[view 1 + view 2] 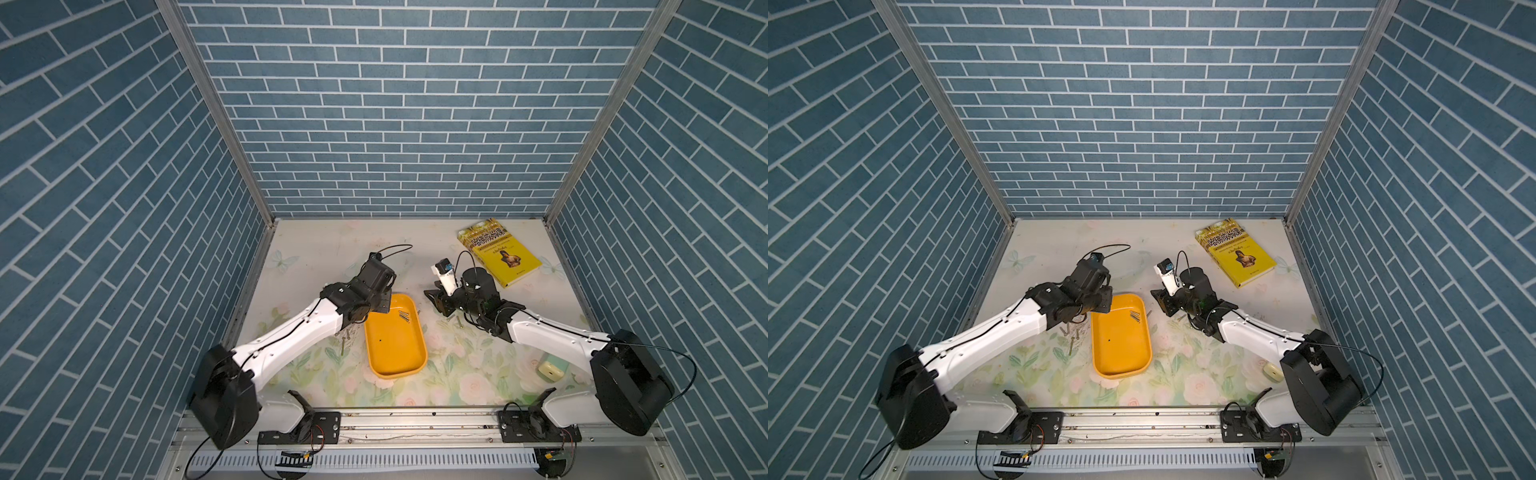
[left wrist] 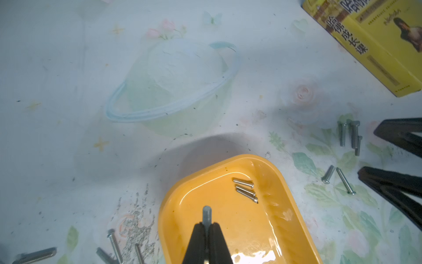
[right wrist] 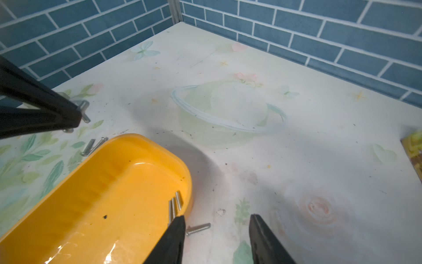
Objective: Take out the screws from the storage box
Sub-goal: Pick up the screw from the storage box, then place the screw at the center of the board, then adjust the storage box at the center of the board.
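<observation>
This screw goes past the box's rim next and down, below and back, onto the tabletop beside the box. My left gripper releases it there, since screws already lie there.
The storage box (image 1: pixel 395 353) (image 1: pixel 1121 349) is a shallow orange-yellow tray in the middle of the table. Three screws (image 2: pixel 245 189) (image 3: pixel 174 205) lie side by side in its far corner. My left gripper (image 2: pixel 206 225) (image 1: pixel 384 305) hangs over the box's far left end, shut on a screw (image 2: pixel 207 213) that sticks out past the tips. My right gripper (image 3: pixel 217 219) (image 1: pixel 434 301) stands open just right of the box's far end. One loose screw (image 3: pixel 198 228) lies on the table beside one of its fingers.
More screws lie on the flowered table right of the box (image 2: pixel 349 134) (image 1: pixel 455 322) and left of it (image 2: pixel 114 244) (image 1: pixel 345 336). A yellow book (image 1: pixel 500 255) lies at the back right. A pale green block (image 1: pixel 550 370) sits by the right arm's base.
</observation>
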Tool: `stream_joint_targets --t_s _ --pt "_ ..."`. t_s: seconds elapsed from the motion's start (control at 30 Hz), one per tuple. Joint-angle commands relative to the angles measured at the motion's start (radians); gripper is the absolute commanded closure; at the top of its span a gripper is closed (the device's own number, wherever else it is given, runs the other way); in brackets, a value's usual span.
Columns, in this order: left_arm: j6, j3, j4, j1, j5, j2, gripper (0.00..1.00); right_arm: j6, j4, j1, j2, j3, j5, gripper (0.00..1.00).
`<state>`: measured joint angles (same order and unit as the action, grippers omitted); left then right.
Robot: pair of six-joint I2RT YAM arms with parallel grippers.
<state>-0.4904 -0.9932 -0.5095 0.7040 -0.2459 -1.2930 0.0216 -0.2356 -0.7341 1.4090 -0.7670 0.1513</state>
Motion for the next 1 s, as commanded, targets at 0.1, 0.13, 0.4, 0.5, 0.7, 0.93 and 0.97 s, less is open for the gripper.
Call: stream_joint_targets --t_s 0.1,0.13,0.4,0.5,0.7,0.93,0.97 --pt "-0.179 0.213 0.088 -0.014 -0.262 0.216 1.0 -0.08 0.194 -0.121 0.087 -0.142 -0.133 0.54" --pt "-0.192 0.244 0.104 -0.018 -0.276 0.256 1.0 -0.081 0.22 -0.138 0.105 -0.166 -0.149 0.54" --pt "-0.255 0.405 0.133 -0.12 -0.25 0.377 1.0 -0.101 0.395 -0.246 0.248 -0.329 -0.254 0.54" --pt "-0.231 0.458 0.174 -0.223 -0.136 0.354 1.0 -0.094 0.459 -0.26 0.305 -0.38 -0.275 0.54" --pt "-0.188 0.479 0.207 -0.38 0.043 0.193 1.0 -0.063 0.56 -0.266 0.42 -0.464 -0.287 0.56" --pt "-0.172 0.479 0.221 -0.405 0.085 0.069 1.0 -0.046 0.603 -0.265 0.5 -0.512 -0.317 0.57" --pt "-0.172 0.479 0.221 -0.408 0.086 0.075 1.0 -0.046 0.605 -0.265 0.506 -0.517 -0.313 0.57"
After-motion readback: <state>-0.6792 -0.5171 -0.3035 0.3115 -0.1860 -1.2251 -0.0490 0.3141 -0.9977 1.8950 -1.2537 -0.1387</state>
